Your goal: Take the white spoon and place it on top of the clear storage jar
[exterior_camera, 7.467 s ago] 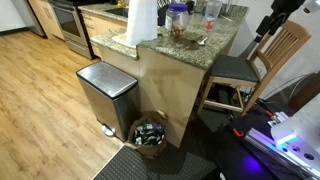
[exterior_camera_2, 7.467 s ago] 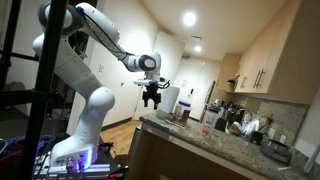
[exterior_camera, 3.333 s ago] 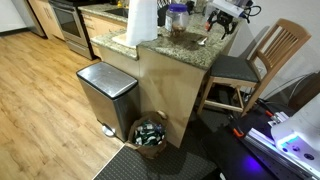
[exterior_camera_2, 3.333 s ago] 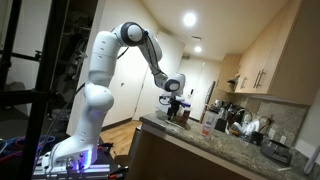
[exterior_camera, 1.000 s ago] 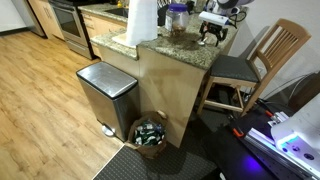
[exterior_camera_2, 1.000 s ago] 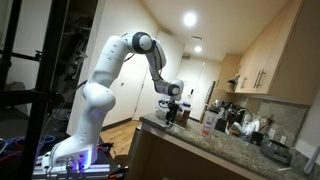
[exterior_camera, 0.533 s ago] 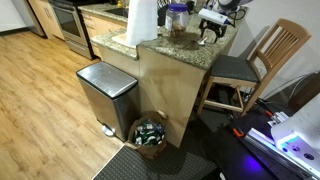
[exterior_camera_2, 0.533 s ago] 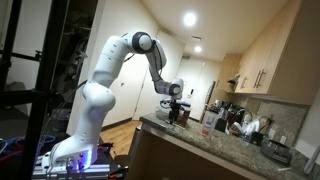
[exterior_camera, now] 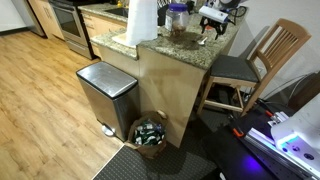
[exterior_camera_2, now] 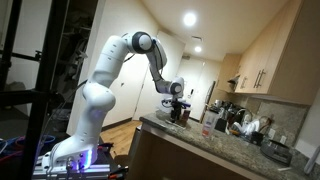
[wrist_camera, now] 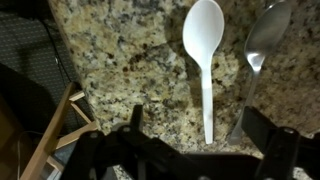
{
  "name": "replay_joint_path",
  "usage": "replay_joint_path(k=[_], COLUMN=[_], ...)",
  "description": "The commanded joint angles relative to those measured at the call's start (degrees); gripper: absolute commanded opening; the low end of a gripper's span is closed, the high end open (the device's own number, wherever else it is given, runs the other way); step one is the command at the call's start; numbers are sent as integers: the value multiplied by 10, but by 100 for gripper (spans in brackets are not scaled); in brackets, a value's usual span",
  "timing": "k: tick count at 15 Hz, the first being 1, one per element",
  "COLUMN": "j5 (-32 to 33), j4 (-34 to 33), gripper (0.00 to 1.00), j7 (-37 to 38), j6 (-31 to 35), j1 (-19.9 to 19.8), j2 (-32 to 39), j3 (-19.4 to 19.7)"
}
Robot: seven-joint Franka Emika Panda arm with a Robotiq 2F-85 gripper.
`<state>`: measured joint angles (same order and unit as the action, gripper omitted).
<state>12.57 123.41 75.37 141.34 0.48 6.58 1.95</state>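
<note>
My gripper should next go down onto the handle [wrist_camera: 208,117] and close around it, because the white spoon [wrist_camera: 204,60] lies flat with its handle end between my open fingers.
The white spoon [wrist_camera: 204,60] lies flat on the granite counter [wrist_camera: 120,50] in the wrist view, bowl away from me, handle end between my fingers. My gripper [wrist_camera: 200,140] is open, hovering just over the spoon handle; it also shows in both exterior views [exterior_camera: 210,25] [exterior_camera_2: 177,108]. The clear storage jar [exterior_camera: 177,22] with a bluish lid stands on the counter, to the side of the gripper. The spoon shows on the counter just below the gripper in the first exterior view.
A metal spoon [wrist_camera: 256,55] lies right beside the white spoon. A tall white paper roll [exterior_camera: 141,20] stands by the jar. A wooden chair [exterior_camera: 255,62] is beside the counter, and a steel bin [exterior_camera: 105,95] stands below.
The gripper has moved across and a little down to just over the counter and the white spoon; in the last half second it barely moves.
</note>
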Motion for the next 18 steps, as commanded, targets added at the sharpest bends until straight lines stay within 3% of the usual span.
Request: replay_joint_path(k=[1, 4, 6, 7, 8, 10, 14, 18], j5=[-21, -19, -17, -17, -34, -38, -65, -104], j4=[-38, -62, -86, -101, -114, -138, -164, -149], gripper=[100, 100, 100, 95, 72, 67, 35, 4], j7=[-28, -27, -26, -21, -41, -38, -57, -80], j6=[-23, -31, -72, -117, -141, -171, -172, -132], j1=[3, 12, 18, 20, 16, 17, 13, 5], j2=[56, 92, 102, 107, 112, 124, 141, 139], j3=[1, 4, 6, 7, 3, 5, 5, 9])
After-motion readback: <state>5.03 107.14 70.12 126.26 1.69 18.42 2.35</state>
